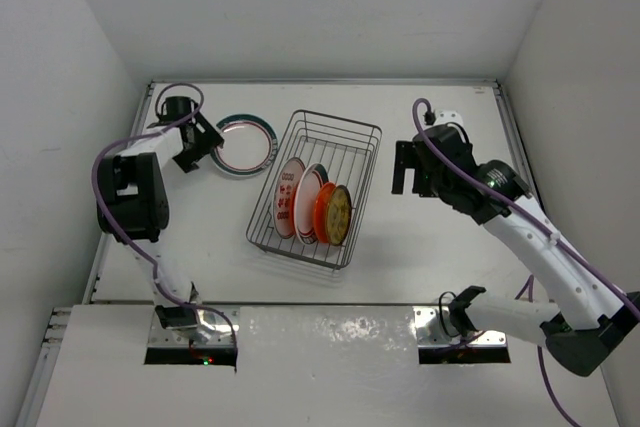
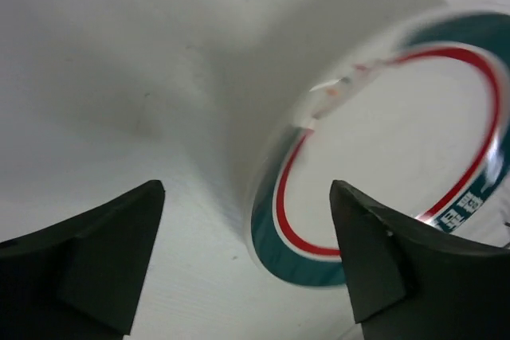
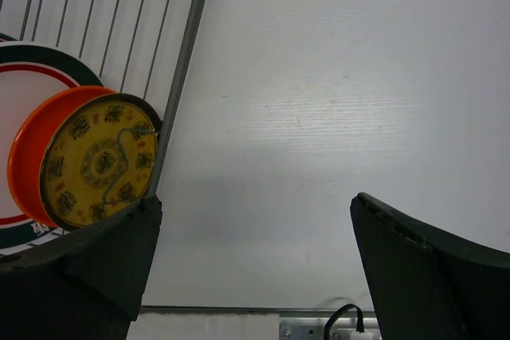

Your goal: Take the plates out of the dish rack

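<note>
The white red-patterned plate stands closest in the row. My left gripper should next rise, cross past the flat plate to the rack and go down onto the patterned plate's rim.
The wire dish rack stands mid-table and holds several upright plates: a white red-patterned one, a white teal-rimmed one, an orange one and a tan-yellow one. In the right wrist view the rack, the yellow plate and the orange plate show at left. A teal-and-red-rimmed plate lies flat on the table left of the rack; it also shows in the left wrist view. My left gripper is open at that plate's left edge. My right gripper is open and empty, right of the rack.
White walls close in on the left, back and right of the table. A metal rail with the arm bases runs along the near edge. Cables trail from both arms.
</note>
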`<state>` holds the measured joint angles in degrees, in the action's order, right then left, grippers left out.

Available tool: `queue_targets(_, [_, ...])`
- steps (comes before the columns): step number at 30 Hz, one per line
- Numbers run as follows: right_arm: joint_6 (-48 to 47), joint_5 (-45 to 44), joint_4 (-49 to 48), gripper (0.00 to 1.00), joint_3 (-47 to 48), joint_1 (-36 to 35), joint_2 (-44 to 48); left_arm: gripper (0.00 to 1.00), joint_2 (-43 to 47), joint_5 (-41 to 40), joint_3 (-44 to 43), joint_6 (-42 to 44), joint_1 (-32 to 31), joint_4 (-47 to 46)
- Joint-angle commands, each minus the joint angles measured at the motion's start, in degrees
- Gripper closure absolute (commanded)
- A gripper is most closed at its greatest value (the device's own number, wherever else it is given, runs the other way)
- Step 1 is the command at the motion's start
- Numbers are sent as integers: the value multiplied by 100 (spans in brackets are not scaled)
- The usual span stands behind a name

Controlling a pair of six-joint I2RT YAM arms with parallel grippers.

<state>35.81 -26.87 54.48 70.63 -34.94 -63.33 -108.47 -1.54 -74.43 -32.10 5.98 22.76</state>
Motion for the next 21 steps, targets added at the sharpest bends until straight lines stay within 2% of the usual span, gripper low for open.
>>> queue_targets(1, [-109,-99,-130,1,-67,31,58,16,668,-662,-97,-218,-26,122])
queue_targets(3, [-145,-72,-148,1,-67,31,14,4,1037,-1014,-413,53,-228,456])
queue_targets(4, [-188,-72,-165,1,-67,48,-4,1,1151,-1154,-745,194,-394,535])
queue_targets(8, [-241,-46,-218,1,3,57,-179,0,1451,-2155,-1766,880,-1903,1351])
queue_targets(9, [-250,6,-210,1,38,57,-275,0,1486,-2244,-1924,924,-2064,1728])
queue_targets(12, [-268,129,-192,1,153,75,-381,0,1845,-1852,-2014,907,-2487,2012])
queue_targets(14, [-268,191,-236,1,144,92,-390,1,2214,-1195,-1699,959,-2741,1969])
queue_targets(17, [-250,375,-315,1,126,110,-408,4,2558,-735,-1145,1179,-2987,1881])
queue_targets(21, [-241,472,-306,1,118,128,-470,7,2874,-830,-985,1294,-3155,2214])
